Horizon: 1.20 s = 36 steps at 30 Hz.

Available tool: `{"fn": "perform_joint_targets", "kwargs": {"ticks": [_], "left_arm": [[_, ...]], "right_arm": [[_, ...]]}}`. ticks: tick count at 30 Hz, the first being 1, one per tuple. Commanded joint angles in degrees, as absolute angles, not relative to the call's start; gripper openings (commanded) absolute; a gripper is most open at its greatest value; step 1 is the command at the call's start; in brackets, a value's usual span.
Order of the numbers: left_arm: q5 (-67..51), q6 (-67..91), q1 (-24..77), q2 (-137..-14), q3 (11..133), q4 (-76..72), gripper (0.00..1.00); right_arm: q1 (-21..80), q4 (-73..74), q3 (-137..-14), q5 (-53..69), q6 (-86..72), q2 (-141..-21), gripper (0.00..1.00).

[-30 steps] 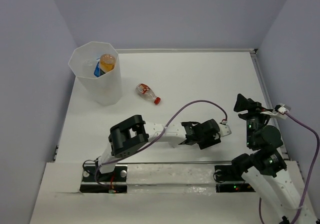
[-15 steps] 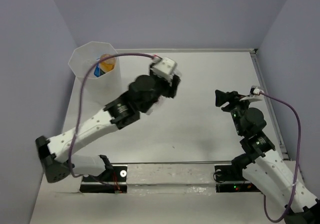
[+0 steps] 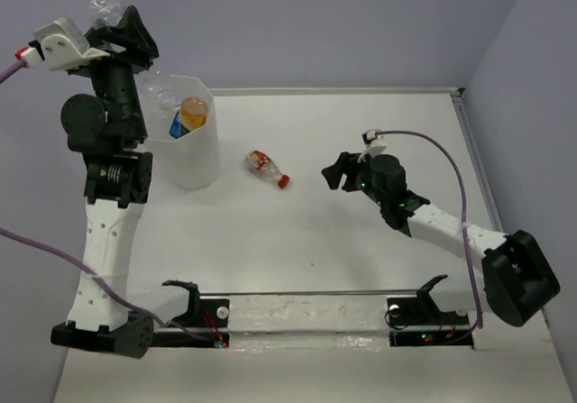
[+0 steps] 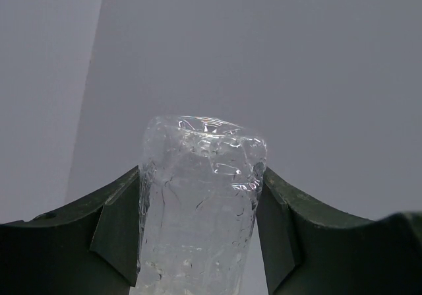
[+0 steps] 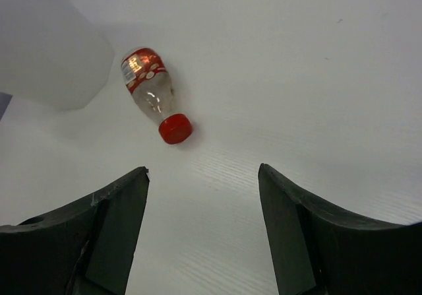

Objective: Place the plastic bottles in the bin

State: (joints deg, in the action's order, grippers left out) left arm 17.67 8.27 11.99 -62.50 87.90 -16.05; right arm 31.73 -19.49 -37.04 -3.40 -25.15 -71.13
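Note:
The clear bottle point(image 3: 103, 7) is still high above the bin's rim, so the left gripper should next lower toward the open top of the bin, over the bin's side nearest the wall.
My left gripper point(image 3: 115, 22) is raised high by the back left wall, beside and above the bin point(image 3: 194, 164). It is shut on a plain clear plastic bottle point(image 3: 103, 7), which fills the gap between the jaws in the left wrist view point(image 4: 201, 202). The tall translucent white bin holds an orange bottle point(image 3: 194, 113) and a blue-labelled one point(image 3: 176, 129). A red-labelled bottle with a red cap point(image 3: 266, 167) lies on the table right of the bin. My right gripper point(image 3: 338, 171) is open and empty, low, to that bottle's right point(image 5: 150, 92).
The white table is walled at the back and both sides. The bin's wall point(image 5: 46, 51) shows at the upper left of the right wrist view, close to the red-labelled bottle. A metal rail point(image 3: 315, 313) runs along the near edge.
My left arm swung from the table's middle up to the back left, now holding a clear bottle beside the bin. My right arm reached left toward the red-labelled bottle.

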Motion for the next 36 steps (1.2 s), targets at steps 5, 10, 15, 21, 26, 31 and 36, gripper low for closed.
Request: {"fn": "perform_joint_targets", "kwargs": {"ticks": [5, 10, 15, 21, 26, 31, 36], "left_arm": [[7.48, 18.89, -5.18, -78.2, 90.88, -23.64, 0.39], [6.59, 17.23, -7.55, -82.69, 88.25, -26.98, 0.41], [4.66, 17.93, -8.88, -84.46, 82.98, -30.32, 0.43], [4.49, 16.61, -8.88, -83.41, 75.07, -35.06, 0.57], [5.36, 17.75, -8.88, -80.34, 67.78, -37.79, 0.95], [5.8, 19.33, -8.88, -76.82, 63.81, -37.97, 0.99], [5.54, 22.58, -8.96, -69.88, 60.56, -37.71, 0.99]], "right_arm": [[34.1, -16.01, -55.0, 9.65, -13.82, -86.2, 0.83], [35.42, -7.32, -66.67, 16.51, -7.75, -94.28, 0.88], [38.14, -0.19, -77.5, 18.28, -2.03, -104.22, 0.89], [38.67, 9.02, -94.87, 19.6, 3.41, -118.11, 0.91], [39.2, 13.09, -106.51, 18.81, 5.27, -127.43, 0.92], [39.73, 14.41, -114.96, 18.37, 5.45, -134.64, 0.91], [40.96, 15.12, -122.43, 16.53, 5.45, -139.92, 0.87]]}}
